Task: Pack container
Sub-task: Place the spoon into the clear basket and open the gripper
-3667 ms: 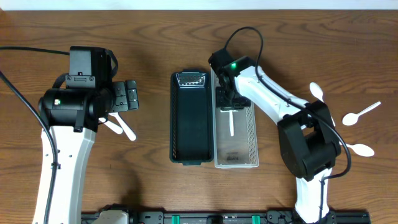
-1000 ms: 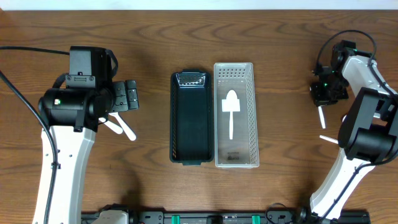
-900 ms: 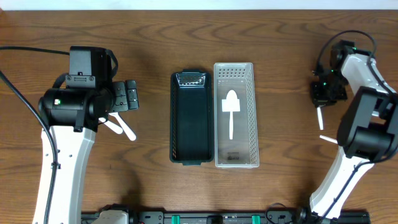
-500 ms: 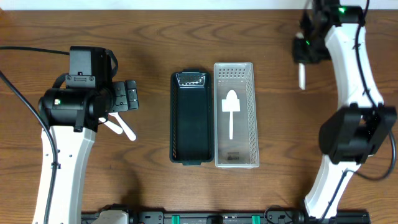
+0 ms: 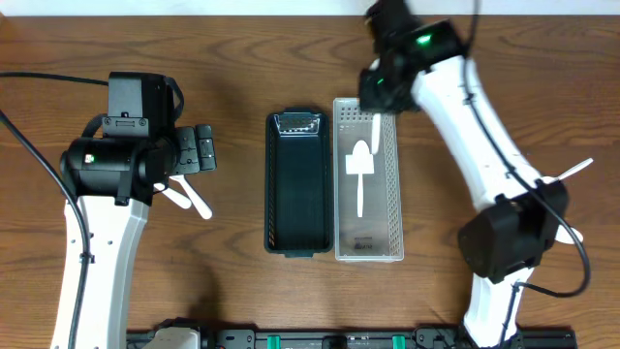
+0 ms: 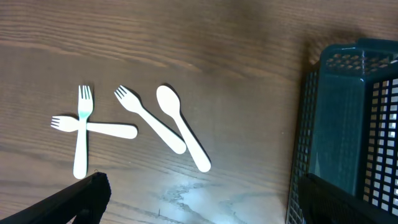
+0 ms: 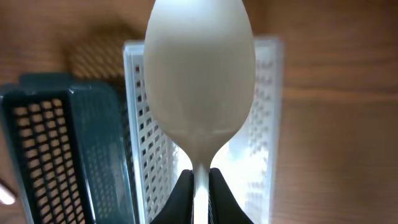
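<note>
The bottom of the white container (image 5: pixel 387 208) is empty beside the lying spoon, so my right gripper needs to move down and back into the container and release its spoon there.
My right gripper (image 5: pixel 376 95) is shut on a white plastic spoon (image 7: pixel 199 81) and holds it above the far end of the white perforated container (image 5: pixel 387 208). One white spoon (image 5: pixel 359 174) lies inside that container. A dark green basket (image 5: pixel 295 184) stands beside it on the left. My left gripper (image 6: pixel 199 205) is open and empty above the table, near two white forks (image 6: pixel 81 127), a third fork (image 6: pixel 149 118) and a spoon (image 6: pixel 183 127).
More white spoons lie at the right of the table, one by the arm (image 5: pixel 579 169) and one near the edge (image 5: pixel 572 233). The green basket's corner (image 6: pixel 348 124) shows at the right of the left wrist view.
My right gripper has lifted a spoon from the table's right side and carried it left, over the far end of the white container. The left arm has not moved.
</note>
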